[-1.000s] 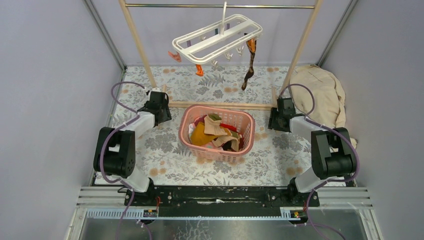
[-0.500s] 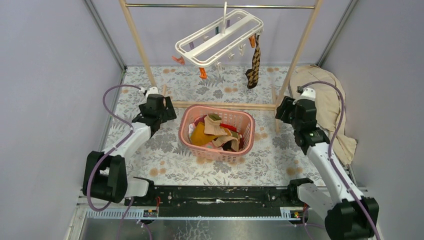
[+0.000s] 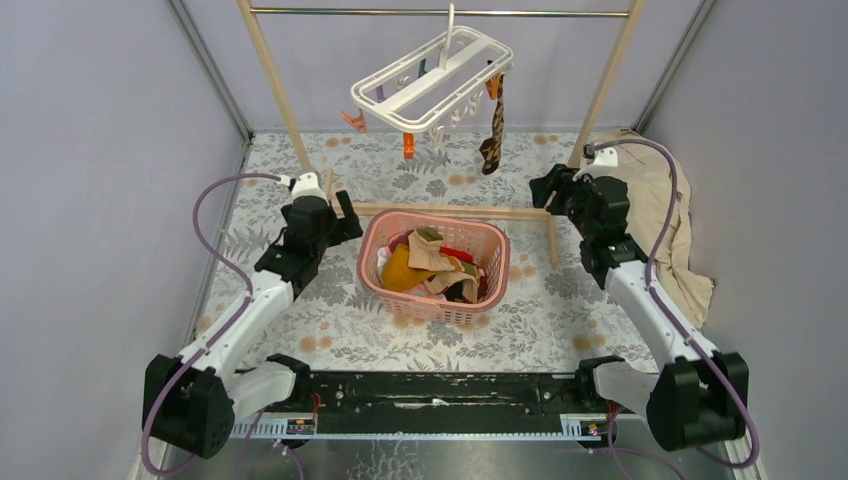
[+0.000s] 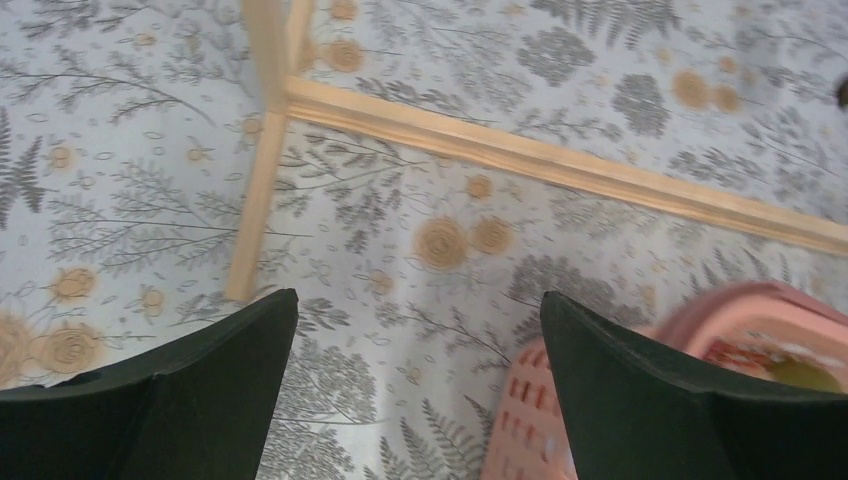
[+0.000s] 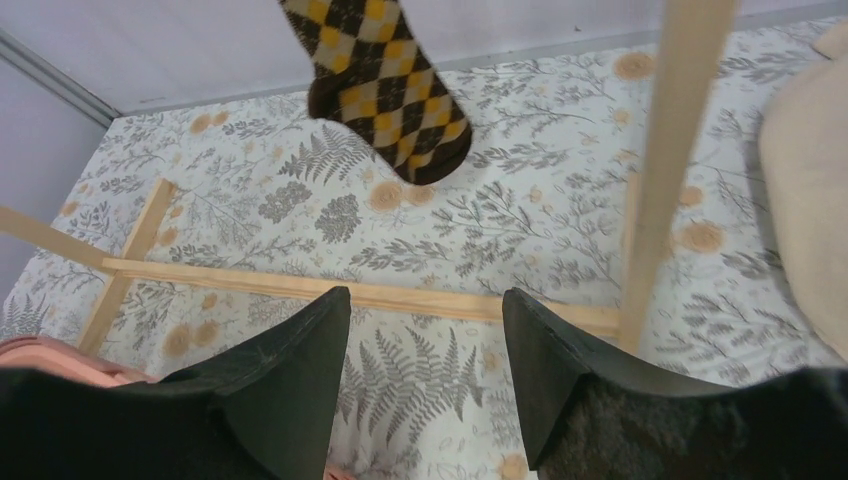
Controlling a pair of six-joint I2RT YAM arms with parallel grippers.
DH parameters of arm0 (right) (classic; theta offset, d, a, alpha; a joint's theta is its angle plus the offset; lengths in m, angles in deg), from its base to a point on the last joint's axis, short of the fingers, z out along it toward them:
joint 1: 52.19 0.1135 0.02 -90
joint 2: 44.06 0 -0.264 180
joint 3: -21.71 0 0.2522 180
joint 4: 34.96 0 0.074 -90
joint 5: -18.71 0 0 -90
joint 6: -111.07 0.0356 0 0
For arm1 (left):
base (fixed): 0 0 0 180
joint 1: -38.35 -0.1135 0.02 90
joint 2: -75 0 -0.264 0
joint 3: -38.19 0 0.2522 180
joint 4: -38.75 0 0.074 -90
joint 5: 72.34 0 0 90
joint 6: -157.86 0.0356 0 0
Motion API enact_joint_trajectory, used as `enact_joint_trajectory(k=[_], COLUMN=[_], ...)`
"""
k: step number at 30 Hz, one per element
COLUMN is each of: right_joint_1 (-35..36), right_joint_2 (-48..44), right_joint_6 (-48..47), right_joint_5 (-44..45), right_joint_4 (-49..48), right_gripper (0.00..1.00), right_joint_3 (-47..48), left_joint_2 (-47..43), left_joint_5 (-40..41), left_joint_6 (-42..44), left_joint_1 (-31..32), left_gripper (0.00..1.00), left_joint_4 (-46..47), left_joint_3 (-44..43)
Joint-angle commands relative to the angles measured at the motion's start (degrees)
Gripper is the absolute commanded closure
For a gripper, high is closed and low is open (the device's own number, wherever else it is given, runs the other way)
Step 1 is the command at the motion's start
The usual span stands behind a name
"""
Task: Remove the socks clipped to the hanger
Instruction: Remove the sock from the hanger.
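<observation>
My right gripper needs to go up and outward next, toward the argyle sock, to the middle of the sock below the clip [image 3: 498,122] [image 5: 358,34], because the sock's toe hangs above and ahead of my fingers.
The white hanger [image 3: 435,75] hangs by its hook from the metal rod, tilted, with orange clips dangling on its left. One brown-and-yellow argyle sock [image 3: 492,135] is clipped at its right end and hangs straight down; the right wrist view shows its toe [image 5: 385,85] above and ahead of my fingers. My right gripper [image 3: 546,186] is open and empty, below and to the right of that sock. My left gripper [image 3: 345,215] is open wide and empty, beside the basket's left corner, over the floral cloth [image 4: 420,300].
A pink basket [image 3: 372,275] between the arms holds several loose socks [image 3: 430,260]. The wooden rack's base bar [image 3: 450,211] runs behind it, with slanted posts [image 3: 272,85] on both sides. A large beige cloth [image 3: 655,200] lies at the right wall.
Both arms have unfolded and reached forward and up toward the rack. Both grippers have opened wider, the left more so. The hanger and its sock have swung slightly.
</observation>
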Motion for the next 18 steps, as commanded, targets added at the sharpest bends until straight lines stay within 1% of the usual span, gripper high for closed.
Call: enact_joint_trajectory(k=[1,5,11,18], right_joint_1=[1.75,2.49,4.75,6.52], right_joint_2=[5.84,11.96,20.79,31.32], right_joint_6=[-1.11,-1.80,-3.24,-6.61], right_joint_5=[-1.72,-0.16,1.04,3.39], right_joint_4=[-14.13,-18.16,-24.56,-26.83], right_gripper=[0.35,0.35,0.35,0.34], right_joint_3=[5.27,9.49,15.24,24.11], left_joint_2=[-4.84,-6.78,-2.16,-0.46], left_joint_5=[1.62,0.88,0.11,2.48], left_joint_6=[-1.14,-1.88,-2.01,-1.33], left_joint_1=[3.83,5.17,6.74,10.83], left_gripper=[0.01,0.01,0.01,0.01], left_joint_4=[4.20,6.47,8.03,8.43], left_joint_3=[2.14,3.18,0.99,0.44])
